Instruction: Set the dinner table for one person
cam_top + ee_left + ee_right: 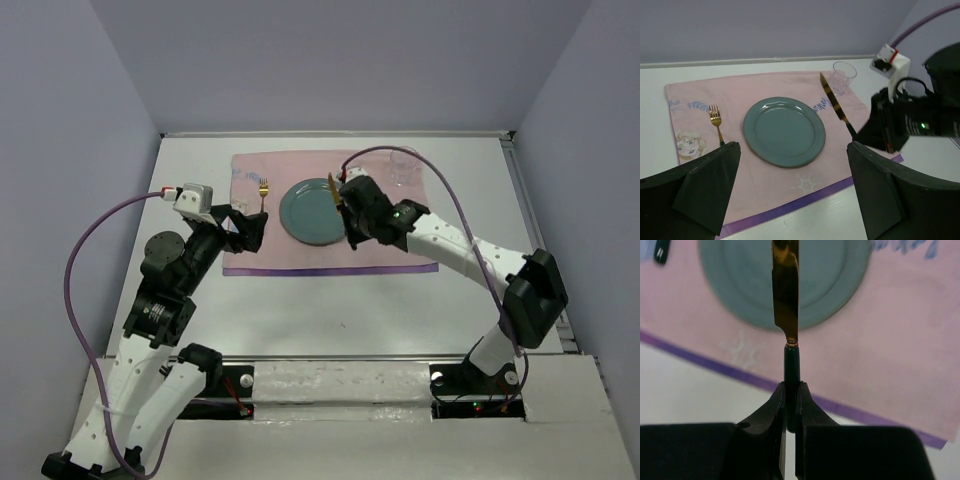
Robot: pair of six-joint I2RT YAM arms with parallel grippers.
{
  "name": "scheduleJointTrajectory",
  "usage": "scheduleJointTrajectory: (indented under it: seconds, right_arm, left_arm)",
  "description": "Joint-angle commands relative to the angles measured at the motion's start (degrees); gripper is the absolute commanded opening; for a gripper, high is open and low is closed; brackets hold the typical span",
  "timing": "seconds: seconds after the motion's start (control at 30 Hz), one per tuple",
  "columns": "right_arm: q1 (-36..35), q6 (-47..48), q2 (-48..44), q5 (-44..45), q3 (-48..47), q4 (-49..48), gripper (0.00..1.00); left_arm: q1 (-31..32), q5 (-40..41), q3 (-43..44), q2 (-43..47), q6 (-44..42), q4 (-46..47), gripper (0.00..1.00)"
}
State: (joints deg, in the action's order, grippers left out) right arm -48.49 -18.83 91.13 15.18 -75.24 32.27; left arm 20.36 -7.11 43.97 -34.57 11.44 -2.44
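Note:
I should move my right gripper to the right in the top view next, then down to the bare placemat between plate and glass [907, 292], because the knife's blade sticks out over the plate.
A pink placemat [300, 255] lies on the white dinner table [330, 310]. On it sit a teal plate [313, 213], a gold fork [263, 192] left of the plate and a clear glass [402, 167] at the far right. My right gripper [348, 222] is shut on the dark handle of a gold-bladed knife [785, 295], holding it above the plate's right edge, blade pointing away. The knife [832, 102] also shows in the left wrist view. My left gripper [255, 230] is open and empty above the mat's near left part; its fingers [710, 182] frame the plate [784, 131].
The mat carries a cartoon face [689, 142] and blue script near the fork [716, 122]. A purple band [805, 197] edges the mat's near side. Grey walls close the table on three sides. Purple cables [85, 250] loop over both arms.

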Motion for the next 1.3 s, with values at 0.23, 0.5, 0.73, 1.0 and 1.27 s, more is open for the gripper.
scheduleJointTrajectory:
  seconds: [0.23, 0.5, 0.73, 1.0, 1.27]
  right_arm:
    - [18.4, 7.1, 13.4, 0.5, -9.9, -7.5, 0.00]
    - [23.7, 6.5, 19.9, -4.1, -10.3, -9.5, 0.00]
    - [25.6, 4.3, 23.7, -7.8, -11.1, -10.2, 0.00]
    - [26.2, 2.3, 26.3, -9.4, -11.5, -10.5, 0.00]
    - [26.7, 1.1, 26.5, -8.3, -11.7, -10.5, 0.23]
  left_arm:
    - [2.1, 2.1, 0.2, 1.3, -0.7, 2.5, 0.99]
    - [2.8, 1.6, 0.2, 0.9, -0.7, 2.5, 0.99]
    - [2.8, 1.3, 0.1, -0.1, -0.7, 2.5, 0.99]
    - [2.8, 1.2, 0.1, -1.1, -0.7, 2.5, 0.99]
    - [2.8, 1.2, 0.0, -1.5, -0.7, 2.5, 0.99]
